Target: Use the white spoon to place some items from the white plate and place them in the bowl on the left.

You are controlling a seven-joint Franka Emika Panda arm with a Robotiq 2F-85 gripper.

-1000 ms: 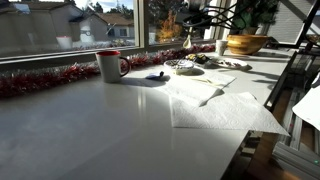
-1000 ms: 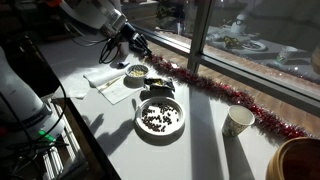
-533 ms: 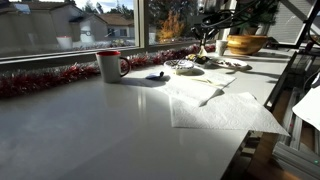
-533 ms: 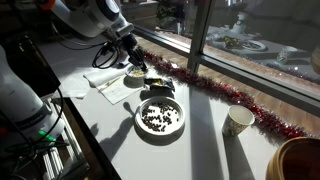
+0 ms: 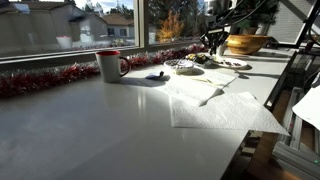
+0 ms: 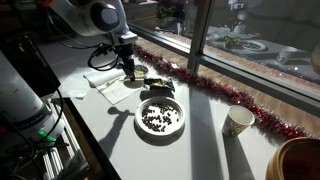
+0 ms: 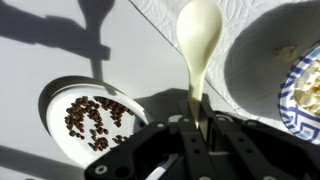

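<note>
My gripper lowers the empty spoon onto the paper towel (image 6: pixel 124 91) (image 7: pixel 222 66) beside the blue-patterned bowl next and releases the handle, as the towel lies below the gripper.
My gripper (image 7: pixel 195 124) is shut on the handle of the white spoon (image 7: pixel 198 38), which points away from it; the spoon's bowl looks empty. In the wrist view the spoon hangs over the table between the white plate (image 7: pixel 58 100) of dark beans at the left and a blue-patterned bowl (image 7: pixel 305 92) with pale pieces at the right edge. In an exterior view the gripper (image 6: pixel 127 66) is low beside that bowl (image 6: pixel 139 73), and the plate (image 6: pixel 160 118) lies nearer the camera.
A crumpled dark wrapper (image 6: pixel 158 85) lies between bowl and plate. White paper towels (image 6: pixel 113 86) lie under the bowl. Red tinsel (image 6: pixel 215 92) runs along the window. A cup (image 6: pixel 238 122) and a wooden bowl (image 6: pixel 300 160) stand farther along the table.
The gripper with the spoon has come down and away from the window, from above the tinsel to just beside the bowl. Plate and bowl have not moved.
</note>
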